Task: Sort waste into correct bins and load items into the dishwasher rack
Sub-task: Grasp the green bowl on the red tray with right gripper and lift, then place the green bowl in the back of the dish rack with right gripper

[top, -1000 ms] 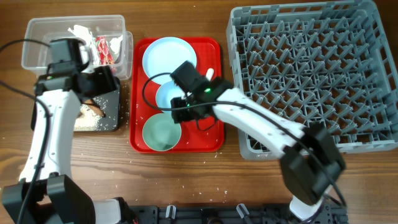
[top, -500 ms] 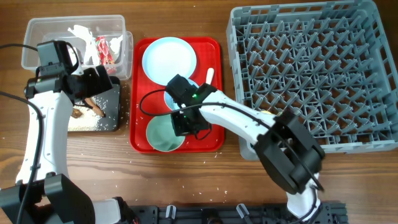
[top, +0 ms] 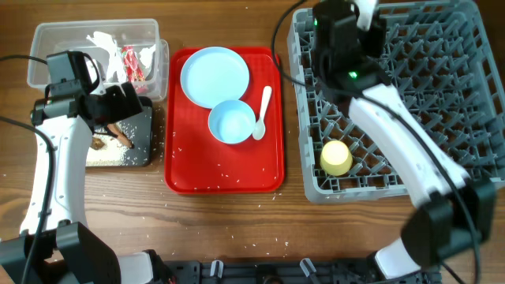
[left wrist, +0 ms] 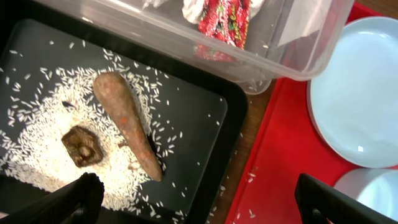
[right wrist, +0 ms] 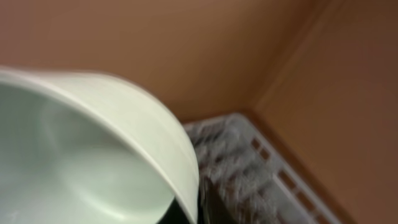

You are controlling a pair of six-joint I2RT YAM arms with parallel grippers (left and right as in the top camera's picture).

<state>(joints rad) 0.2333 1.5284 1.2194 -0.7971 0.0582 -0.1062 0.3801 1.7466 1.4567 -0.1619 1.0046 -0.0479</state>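
Next, my right gripper shifts over to the left in the overhead view, lowers the bowl to the rack's empty far corner point(top: 308, 63) below and releases the bowl's rim.
My left gripper point(top: 132, 106) hangs open over the black tray point(left wrist: 205, 112), its fingers point(left wrist: 81, 193) wide apart with nothing between them. In that tray lie white rice crumbs point(left wrist: 43, 143), a brown stick point(left wrist: 127, 124) and a small brown lump point(left wrist: 82, 146). The clear tub point(top: 47, 59) holds the red-and-white wrapper point(left wrist: 227, 18). My right gripper point(right wrist: 193, 208) is shut on the rim of the pale teal bowl point(right wrist: 74, 155), held tilted above the far left of the dishwasher rack point(top: 442, 87). A yellow cup point(top: 335, 158) lies in the rack. Plate point(top: 215, 75), small light blue bowl point(top: 232, 121) and spoon point(top: 261, 112) rest on the red tray.
The red serving tray point(top: 189, 170) lies between the bins and the rack, with rice grains scattered on it and on the wood around it. My right arm point(top: 410, 150) stretches across the rack's left half.
My right gripper has shut on the teal bowl, lifted it off the red tray and swung it up over the rack's far left. The left gripper has opened fully over the black tray.
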